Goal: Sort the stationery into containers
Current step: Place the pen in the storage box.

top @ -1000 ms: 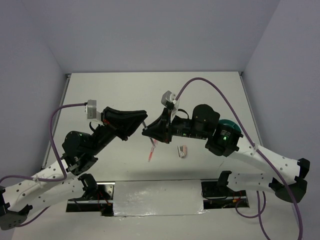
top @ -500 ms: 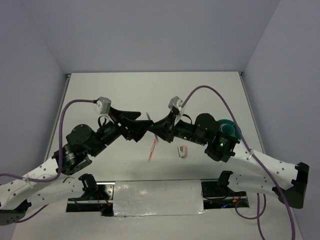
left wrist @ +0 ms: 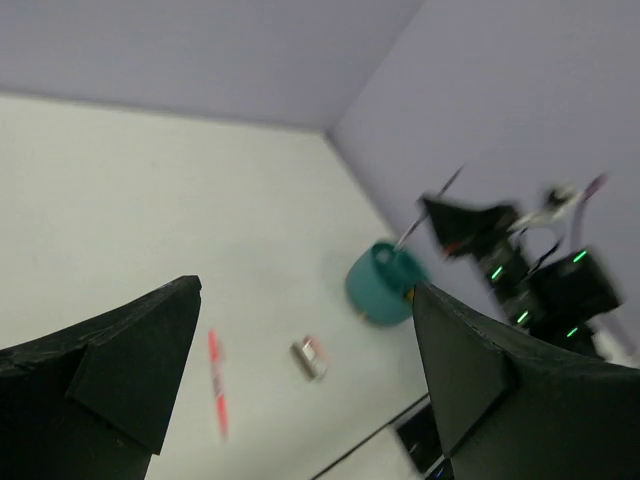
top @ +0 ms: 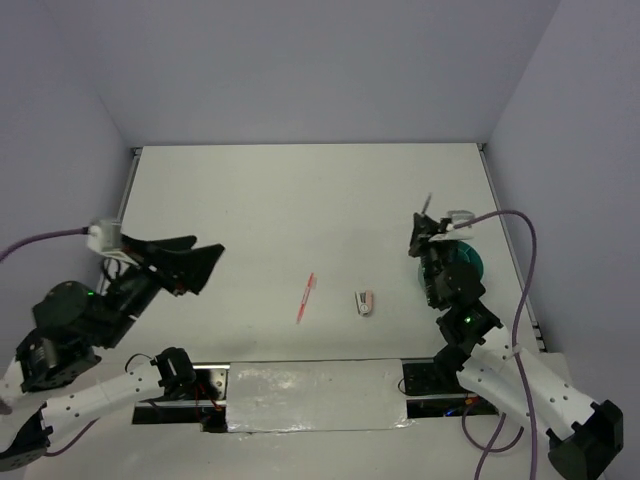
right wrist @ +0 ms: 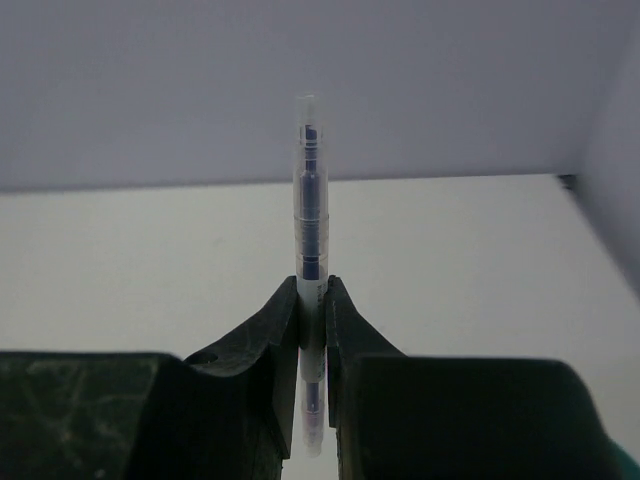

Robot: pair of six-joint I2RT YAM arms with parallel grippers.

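The pen still hangs beside the cup's opening, so I will move my right gripper to the right in the top view and down over the teal cup to let the pen go.
My right gripper is shut on a thin grey pen, held upright just left of the round teal cup at the table's right side. The right wrist view shows the clear-grey pen pinched between the fingers of the right gripper. My left gripper hangs open over the left of the table with nothing in it. A pink-red pen and a pink-white mini stapler lie near the front middle. Between the fingers of the left gripper, the left wrist view shows the red pen, the stapler and the cup.
Grey walls close the table at the back and both sides. A reflective strip with the arm bases runs along the near edge. Purple cables loop from both wrists.
The two grippers met over the middle a second ago. The left gripper opened and drew back left; the right arm carried the grey pen to the cup's side.
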